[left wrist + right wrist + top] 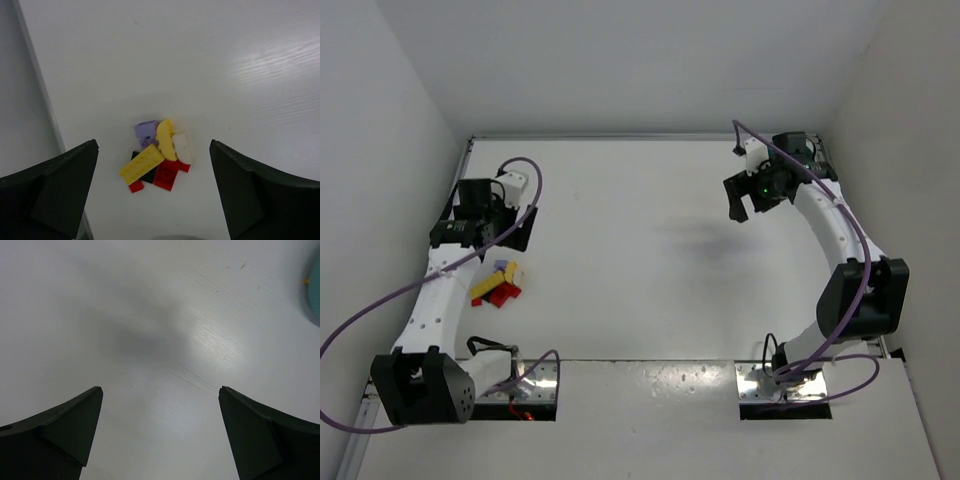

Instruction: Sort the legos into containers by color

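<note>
The wall-side end of the yellow plate [479, 291] [142, 164] lies below my left gripper and nearer my base, so I will next move that gripper down and back and turn it onto that end.
The legos [498, 285] lie in a small pile on the white table at the left. In the left wrist view I see a yellow plate [142, 164], a red brick [166, 176], a pale purple piece [146, 131], a curved yellow piece [166, 140] and a cream-white one [182, 146]. My left gripper [153, 143] hangs open above the pile, holding nothing [485, 225]. My right gripper [160, 388] is open over bare table at the far right [748, 200]. Only a sliver of the teal container [315, 290] shows, at the right edge of the right wrist view.
White walls close the table in on the left, back and right. The left wall's base strip [37, 95] runs close beside the pile. A purple cable [525, 175] loops off each arm. A dark piece [148, 175] lies under the yellow plate.
</note>
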